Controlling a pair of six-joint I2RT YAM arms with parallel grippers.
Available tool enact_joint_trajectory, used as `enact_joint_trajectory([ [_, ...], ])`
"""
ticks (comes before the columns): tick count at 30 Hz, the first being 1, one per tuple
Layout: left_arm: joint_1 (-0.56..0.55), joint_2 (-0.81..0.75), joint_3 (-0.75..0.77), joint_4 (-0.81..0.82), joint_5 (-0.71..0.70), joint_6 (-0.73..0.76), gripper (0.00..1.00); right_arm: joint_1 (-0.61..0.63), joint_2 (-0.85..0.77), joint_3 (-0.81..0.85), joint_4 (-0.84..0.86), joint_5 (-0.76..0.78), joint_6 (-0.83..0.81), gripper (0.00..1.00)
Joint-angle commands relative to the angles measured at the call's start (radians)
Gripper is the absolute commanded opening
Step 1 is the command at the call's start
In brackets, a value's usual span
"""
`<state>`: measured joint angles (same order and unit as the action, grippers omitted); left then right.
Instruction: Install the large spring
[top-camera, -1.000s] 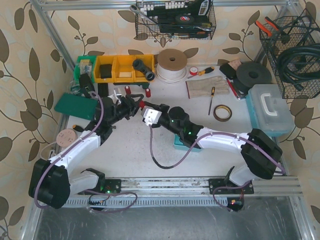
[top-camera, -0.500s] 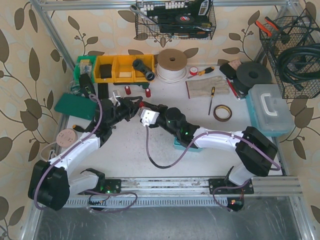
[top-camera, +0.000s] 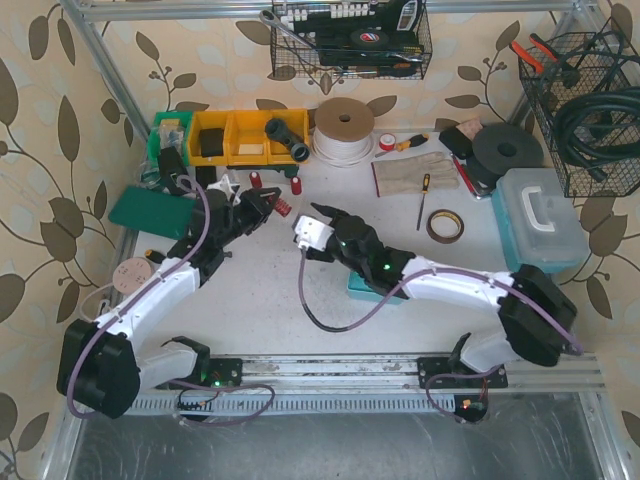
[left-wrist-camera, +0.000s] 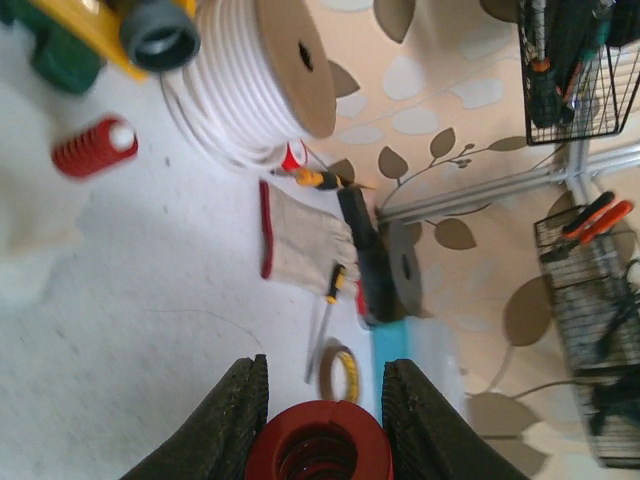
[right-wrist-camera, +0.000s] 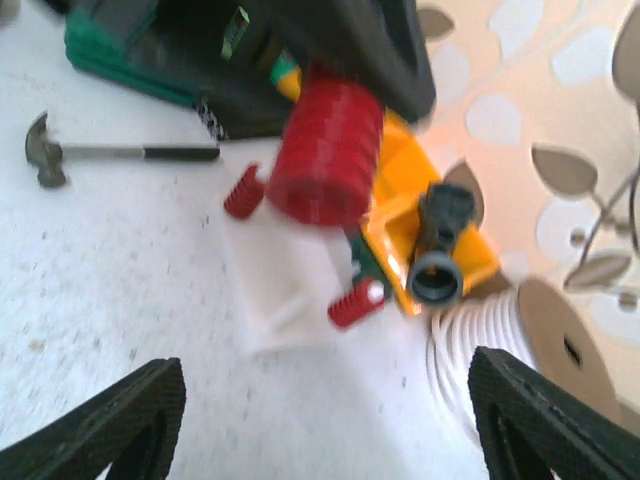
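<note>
The white block's spring hangs tilted, so next I should move my left gripper down, turning toward the yellow bins, to the block's bare near corner, then release it.
The large spring, a fat red coil, sits end-on between the black fingers of my left gripper, which is shut on it. In the top view that gripper holds the spring a little above the table, left of centre. The right wrist view shows the same spring hanging under the left gripper's black body, above a blurred white block. My right gripper stands open and empty, short of the spring. From above, this gripper lies just right of the spring.
Two small red springs lie in front of the yellow bins. A white cable reel, a glove, a screwdriver and a tape roll lie to the right. A hammer lies left.
My right gripper has opened, let go and drawn back to the right. The left gripper has shut on the large spring and taken it from the right one.
</note>
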<state>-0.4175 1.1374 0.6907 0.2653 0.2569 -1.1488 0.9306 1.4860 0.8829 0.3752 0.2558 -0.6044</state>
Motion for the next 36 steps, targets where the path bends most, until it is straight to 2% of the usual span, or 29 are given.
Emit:
enact_joint_trajectory([
  [1, 0.006, 0.024, 0.082, 0.022, -0.116, 0.334, 0.00, -0.019, -0.145, -0.100, -0.157, 0.090, 0.125, 0.78],
  [2, 0.000, 0.041, 0.092, 0.030, -0.134, 0.404, 0.00, -0.034, -0.182, -0.105, -0.194, 0.087, 0.155, 0.78],
  [3, -0.009, 0.062, 0.107, 0.033, -0.146, 0.478, 0.00, -0.054, -0.217, -0.110, -0.230, 0.077, 0.190, 0.92],
  [4, -0.024, 0.083, 0.118, 0.035, -0.164, 0.555, 0.00, -0.077, -0.251, -0.117, -0.261, 0.073, 0.225, 0.99],
  [7, -0.083, 0.144, 0.108, 0.108, -0.246, 0.756, 0.00, -0.181, -0.361, -0.171, -0.257, 0.006, 0.378, 1.00],
  [10, -0.135, 0.219, 0.091, 0.215, -0.300, 0.887, 0.00, -0.266, -0.439, -0.191, -0.256, 0.004, 0.579, 1.00],
  [15, -0.215, 0.337, 0.048, 0.415, -0.422, 1.107, 0.00, -0.295, -0.512, -0.155, -0.400, 0.088, 0.754, 1.00],
  [20, -0.217, 0.463, 0.024, 0.591, -0.521, 1.170, 0.00, -0.302, -0.537, -0.128, -0.484, 0.094, 0.756, 1.00],
  [24, -0.215, 0.524, 0.044, 0.631, -0.560, 1.194, 0.00, -0.308, -0.564, -0.163, -0.441, 0.067, 0.742, 1.00],
  [30, -0.206, 0.524, 0.055, 0.655, -0.550, 1.191, 0.00, -0.309, -0.558, -0.170, -0.429, 0.054, 0.729, 1.00],
  [36, -0.154, 0.558, 0.058, 0.711, -0.544, 1.153, 0.00, -0.311, -0.544, -0.170, -0.426, 0.061, 0.724, 1.00],
])
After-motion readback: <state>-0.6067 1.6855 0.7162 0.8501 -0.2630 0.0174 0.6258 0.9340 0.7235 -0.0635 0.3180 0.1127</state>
